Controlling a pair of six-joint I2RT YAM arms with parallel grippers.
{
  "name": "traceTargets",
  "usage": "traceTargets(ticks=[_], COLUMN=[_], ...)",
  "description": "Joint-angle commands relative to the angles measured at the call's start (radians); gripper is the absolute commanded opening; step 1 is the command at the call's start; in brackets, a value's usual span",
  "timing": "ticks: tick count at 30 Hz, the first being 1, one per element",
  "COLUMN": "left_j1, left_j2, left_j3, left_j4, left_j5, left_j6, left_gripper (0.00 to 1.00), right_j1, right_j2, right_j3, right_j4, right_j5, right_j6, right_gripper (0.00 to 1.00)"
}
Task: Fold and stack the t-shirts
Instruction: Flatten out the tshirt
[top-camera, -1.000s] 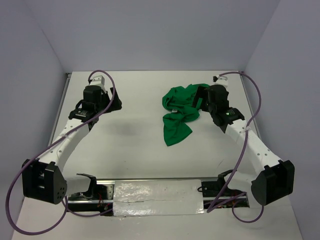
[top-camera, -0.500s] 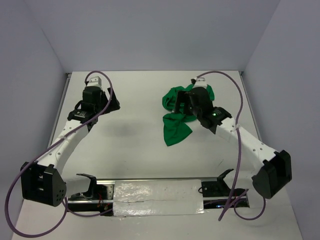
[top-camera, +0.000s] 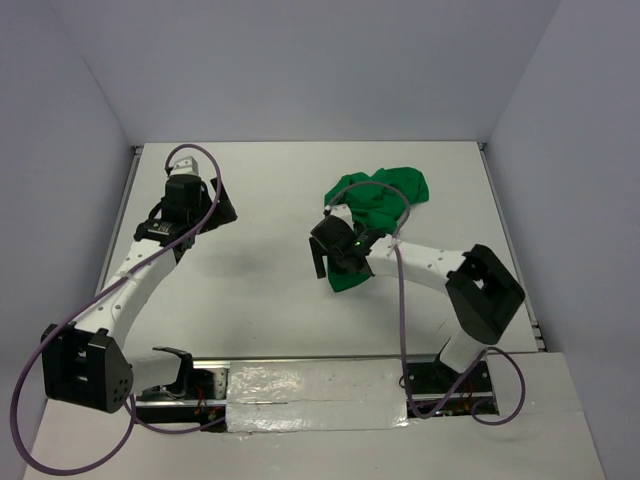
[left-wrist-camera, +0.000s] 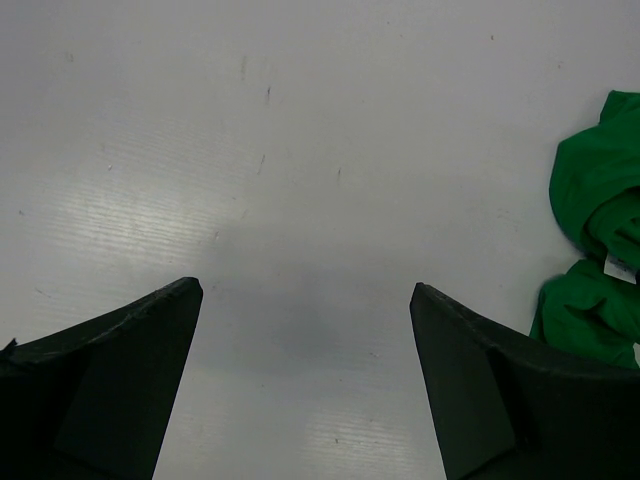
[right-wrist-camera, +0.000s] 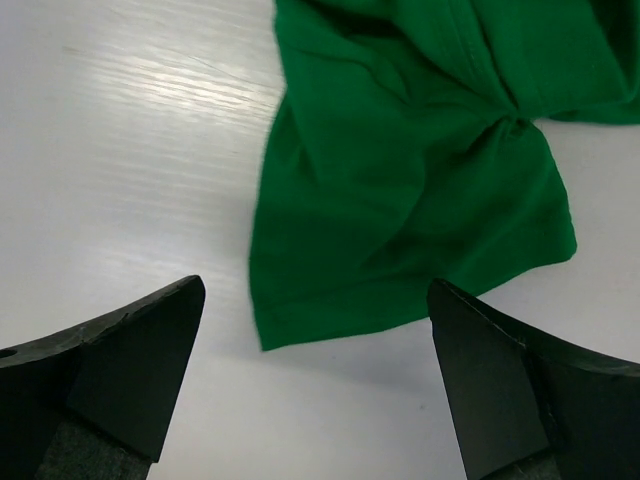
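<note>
The right gripper lowers straight onto that corner of the flap next and closes.
The bright green t-shirt (top-camera: 378, 197) lies crumpled on the white table at the back right, with one flap (top-camera: 352, 278) reaching toward the near side. My right gripper (top-camera: 335, 266) hovers open and empty over that flap's near-left edge. In the right wrist view the flap (right-wrist-camera: 400, 190) fills the upper middle, and its hem lies between my open right gripper's (right-wrist-camera: 315, 290) fingertips. My left gripper (top-camera: 222, 208) is open and empty over bare table at the back left. In the left wrist view it (left-wrist-camera: 305, 288) frames bare table, with the shirt (left-wrist-camera: 598, 190) at the right edge.
The white table (top-camera: 270, 260) is boxed in by pale walls at the back and on both sides. A foil-taped strip (top-camera: 315, 395) runs along the near edge between the arm bases. Purple cables loop off both arms.
My right arm has swung from the shirt's far right side across it to its near-left flap. The shirt's right part is now uncovered. The left arm has barely moved.
</note>
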Motion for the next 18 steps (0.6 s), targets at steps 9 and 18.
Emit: traceTargets(ticks=[9, 18], left_j1=[0.006, 0.008], left_j2=[-0.001, -0.008], left_j3=[-0.004, -0.001], left_j4=[0.004, -0.002], left_j5=[-0.007, -0.013], left_j6=[-0.026, -0.020], left_gripper=[0.99, 0.99], right_j1=[-0.007, -0.010], right_j2=[0.192, 0.189], right_j3=[0.022, -0.007], right_j4=[0.007, 0.099], right_j5=[0.057, 0.033], right_j6=[0.040, 0.009], right_gripper=[1.00, 0.17])
